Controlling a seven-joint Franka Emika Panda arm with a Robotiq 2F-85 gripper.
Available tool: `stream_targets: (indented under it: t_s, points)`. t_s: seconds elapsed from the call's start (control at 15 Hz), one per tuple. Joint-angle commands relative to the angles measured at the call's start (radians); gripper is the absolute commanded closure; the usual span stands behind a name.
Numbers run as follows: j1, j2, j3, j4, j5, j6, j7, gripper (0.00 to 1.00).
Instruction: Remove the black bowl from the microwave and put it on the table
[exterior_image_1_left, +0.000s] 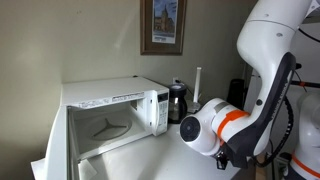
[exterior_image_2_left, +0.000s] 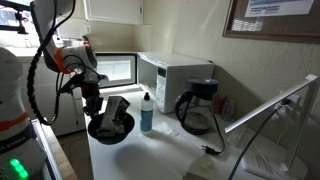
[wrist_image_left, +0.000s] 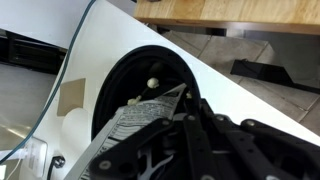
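Note:
My gripper will next move outward and down over the open white table and then let go of the bowl's rim, because it is holding the black bowl close to the table's edge.
The black bowl is held up over the near corner of the white table, outside the microwave. My gripper reaches down into it and appears shut on its rim. In the wrist view the bowl fills the middle, with my dark fingers over its rim and a printed paper label beside them. My gripper holds the bowl above the table, close to its edge. The microwave stands open, and its pale cavity looks empty. In that view my arm hides the bowl.
A dark coffee jug stands right of the microwave, also seen in an exterior view. A blue bottle stands just beside the bowl. The open microwave door is behind my arm. A tiled floor lies beyond the table edge.

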Motion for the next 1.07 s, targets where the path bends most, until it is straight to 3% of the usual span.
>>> stream_targets:
  t_s: [0.0,0.33,1.0]
  points:
    - [-0.023,0.060,-0.032,0.029,-0.085,0.005,0.021,0.98]
    - [-0.038,0.136,-0.065,0.097,-0.173,0.001,0.024,0.98]
    - [-0.038,0.254,-0.105,0.192,-0.232,-0.021,0.023,0.98]
